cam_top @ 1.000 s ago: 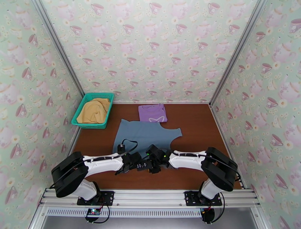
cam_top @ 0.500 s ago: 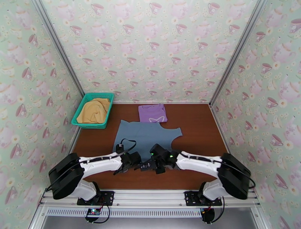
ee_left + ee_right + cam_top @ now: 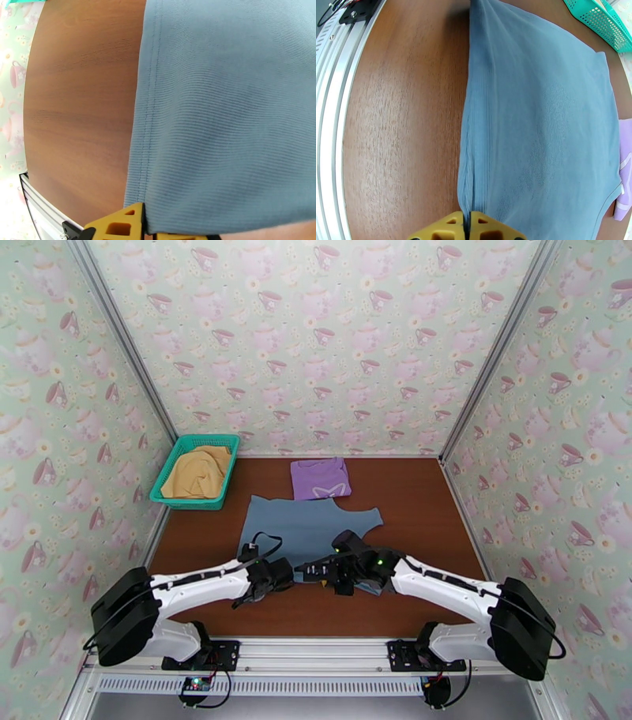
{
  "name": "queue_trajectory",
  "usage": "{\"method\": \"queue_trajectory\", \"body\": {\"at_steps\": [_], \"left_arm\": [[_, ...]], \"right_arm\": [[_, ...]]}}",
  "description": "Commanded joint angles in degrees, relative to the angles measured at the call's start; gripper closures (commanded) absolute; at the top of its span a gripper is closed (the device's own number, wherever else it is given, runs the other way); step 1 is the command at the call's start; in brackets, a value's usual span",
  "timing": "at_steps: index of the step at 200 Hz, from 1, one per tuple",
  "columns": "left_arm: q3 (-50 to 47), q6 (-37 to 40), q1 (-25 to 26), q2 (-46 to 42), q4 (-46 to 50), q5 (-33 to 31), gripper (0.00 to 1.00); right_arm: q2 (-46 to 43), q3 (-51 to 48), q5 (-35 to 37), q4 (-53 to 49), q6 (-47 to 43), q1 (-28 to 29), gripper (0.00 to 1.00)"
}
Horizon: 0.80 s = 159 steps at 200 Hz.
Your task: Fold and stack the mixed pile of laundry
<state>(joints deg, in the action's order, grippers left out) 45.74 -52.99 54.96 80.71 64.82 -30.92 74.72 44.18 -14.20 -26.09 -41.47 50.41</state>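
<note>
I should next move my left gripper outward and down onto the grey-blue garment [image 3: 304,524] and let go of the pinched hem, because that cloth lies flat outward of the hem.
The grey-blue garment [image 3: 304,524] lies spread across the middle of the table. My left gripper [image 3: 291,575] and right gripper [image 3: 310,566] meet close together at its near hem. In the left wrist view the yellow fingers [image 3: 118,225] are shut on the stitched hem of the grey-blue garment [image 3: 229,118]. The right gripper [image 3: 467,225] pinches a ridge of the same cloth [image 3: 537,118], jaws pressed together. The lilac-purple shirt [image 3: 320,477] sits folded at the back. The mustard-yellow garment [image 3: 197,473] fills the basket.
The teal mesh basket [image 3: 175,465] stands at the back left corner against the wall. An aluminium rail [image 3: 316,654] runs along the near edge. Bare wood [image 3: 426,500] shows to the right of the garments.
Both arms have drawn back and the grey-blue garment has moved a little toward the near edge. The right arm's elbow has swung out to the right.
</note>
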Motion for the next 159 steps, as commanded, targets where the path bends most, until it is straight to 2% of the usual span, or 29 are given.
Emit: {"method": "queue_trajectory", "body": {"at_steps": [1, 42, 67, 92, 159], "left_arm": [[3.9, 4.4, 0.0, -0.9, 3.8, 2.9, 0.87], [9.1, 13.2, -3.5, 1.7, 5.8, 7.2, 0.91], [10.7, 18.1, -8.3, 4.8, 5.4, 9.4, 0.93], [11.9, 23.3, -13.0, 8.7, 1.5, 15.3, 0.94], [24.7, 31.9, -17.9, 25.6, 3.6, 13.5, 0.92]], "right_arm": [[0.3, 0.5, -3.8, -0.3, 2.0, -1.5, 1.00], [3.9, 3.0, -9.4, -2.6, 3.9, -5.5, 1.00], [6.8, 5.0, -10.9, -3.7, 4.4, -7.9, 1.00], [9.4, 6.8, -11.7, -3.9, 5.0, -10.0, 1.00], [14.7, 10.3, -11.4, -4.2, 4.8, -13.4, 1.00]]}}
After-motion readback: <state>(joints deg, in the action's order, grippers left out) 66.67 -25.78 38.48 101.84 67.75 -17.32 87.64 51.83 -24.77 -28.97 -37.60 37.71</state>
